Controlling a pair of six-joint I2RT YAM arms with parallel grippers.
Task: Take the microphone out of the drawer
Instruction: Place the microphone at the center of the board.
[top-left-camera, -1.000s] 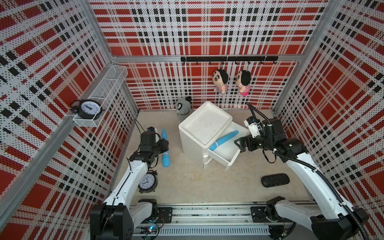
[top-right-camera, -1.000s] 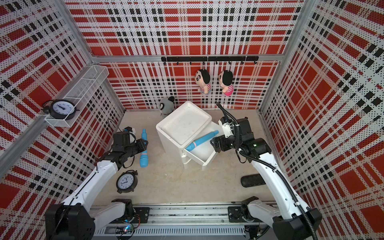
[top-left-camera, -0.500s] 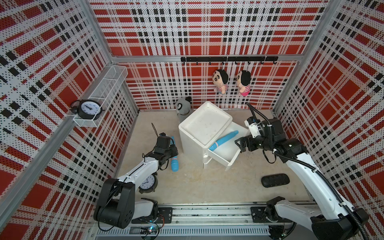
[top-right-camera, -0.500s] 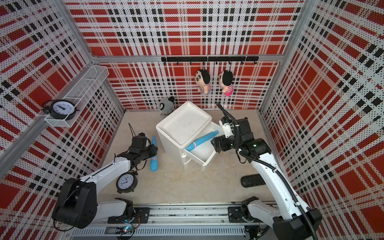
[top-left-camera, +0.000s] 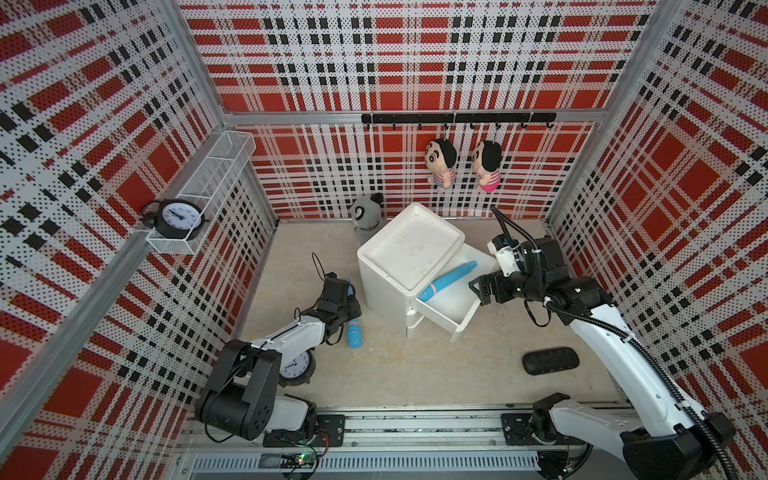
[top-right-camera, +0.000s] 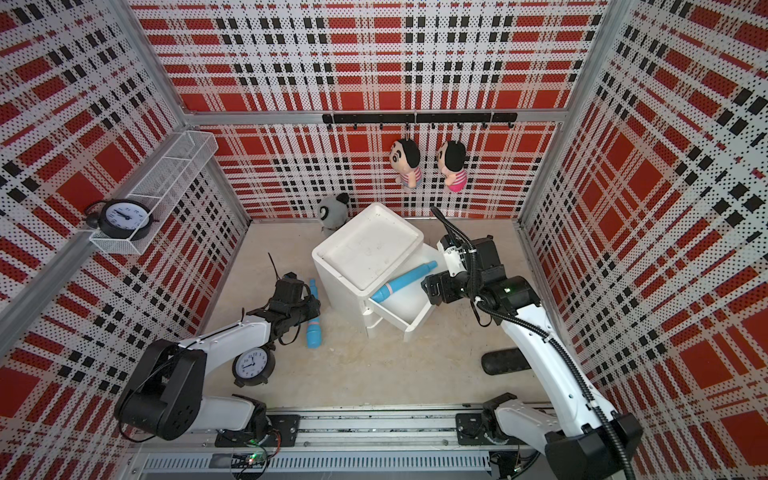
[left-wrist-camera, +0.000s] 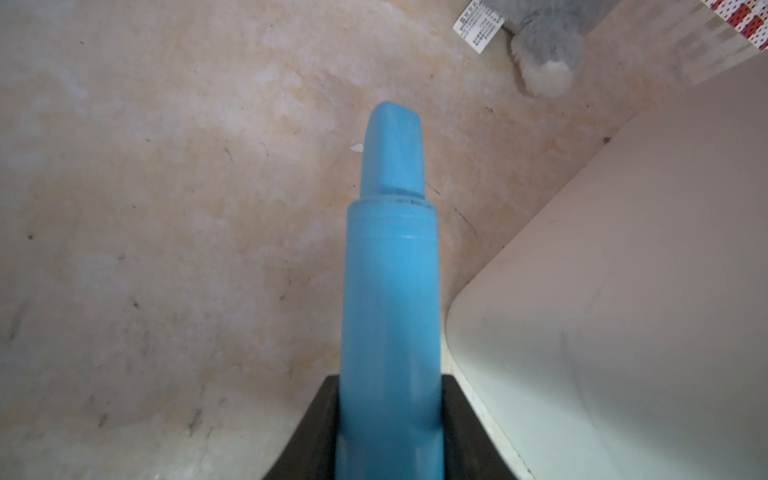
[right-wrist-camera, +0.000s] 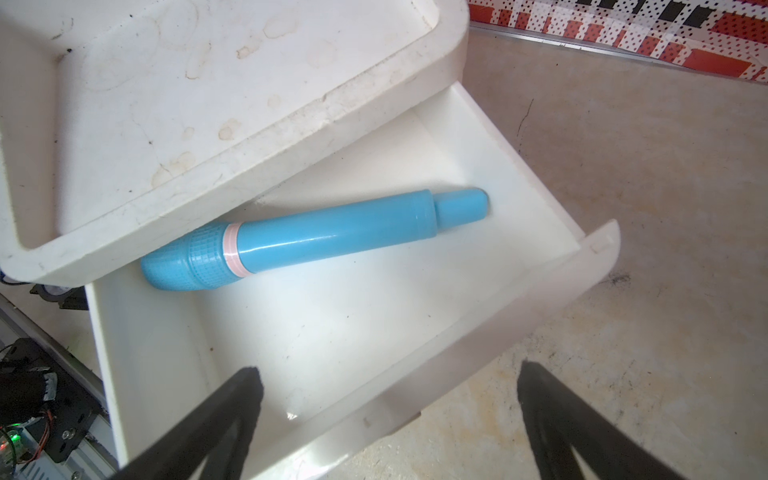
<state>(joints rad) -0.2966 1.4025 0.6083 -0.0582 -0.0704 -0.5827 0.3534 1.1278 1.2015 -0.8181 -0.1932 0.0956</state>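
That part of the floor beside the cabinet is clear. Next I should lower my left gripper with the second blue microphone (left-wrist-camera: 390, 270) onto the bare floor there and release it.
The microphone (right-wrist-camera: 316, 237), blue with a gridded head and a pale ring, lies slantwise in the pulled-out white drawer (right-wrist-camera: 457, 365). It shows in both top views (top-left-camera: 446, 281) (top-right-camera: 403, 281). My right gripper (right-wrist-camera: 388, 371) hangs open just outside the drawer's front (top-left-camera: 465, 320), holding nothing and apart from the microphone. It is also in both top views (top-left-camera: 478, 289) (top-right-camera: 430, 289). Left of the cabinet (top-left-camera: 409, 249), my left gripper (left-wrist-camera: 390, 428) is shut on a second blue microphone (left-wrist-camera: 390, 270), low over the floor (top-left-camera: 353, 328).
A black oblong case (top-left-camera: 550, 360) lies on the floor by the right arm. An alarm clock (top-left-camera: 295, 365) stands under the left arm. A grey plush (top-left-camera: 365, 214) sits behind the cabinet. Two dolls (top-left-camera: 440, 162) hang on the back wall.
My left arm has carried its blue microphone to the right, closer to the cabinet. The right arm and the drawer have not moved.
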